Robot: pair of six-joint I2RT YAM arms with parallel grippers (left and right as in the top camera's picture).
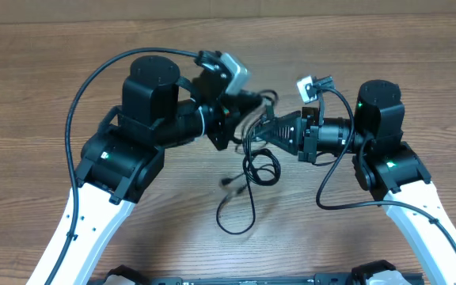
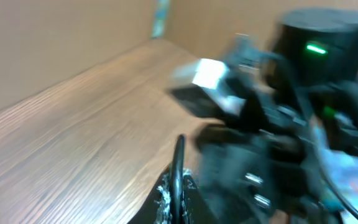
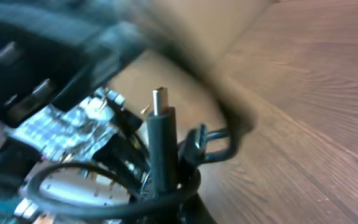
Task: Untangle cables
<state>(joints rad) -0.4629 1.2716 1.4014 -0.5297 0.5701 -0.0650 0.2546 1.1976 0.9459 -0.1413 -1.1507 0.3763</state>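
Next, my left gripper moves back and down toward the table (image 1: 210, 191) beside the trailing piece of cord and releases the cord, as the cord loops hang raised off the table.
The cables (image 1: 260, 168) are thin black cords that hang in loops between the two grippers, raised off the wooden table (image 1: 46, 95). One strand trails down to the table (image 1: 236, 226), and a small plug end (image 1: 228, 184) lies near it. My left gripper (image 1: 244, 105) is shut on a black cord (image 2: 179, 163), which runs up between its fingers (image 2: 179, 202). My right gripper (image 1: 265, 128) faces it closely. It is shut on a black plug (image 3: 163, 146) that stands upright with its metallic tip (image 3: 160, 99) showing, and other cord loops (image 3: 104, 199) cross the jaws (image 3: 165, 190).
The two arms nearly meet at the table's middle. Thick black arm cables (image 1: 93, 75) arc over the left arm and beside the right arm (image 1: 331, 178). The right arm (image 2: 316, 56), with its green light, fills the blurred left wrist view. Bare wood lies on both sides.
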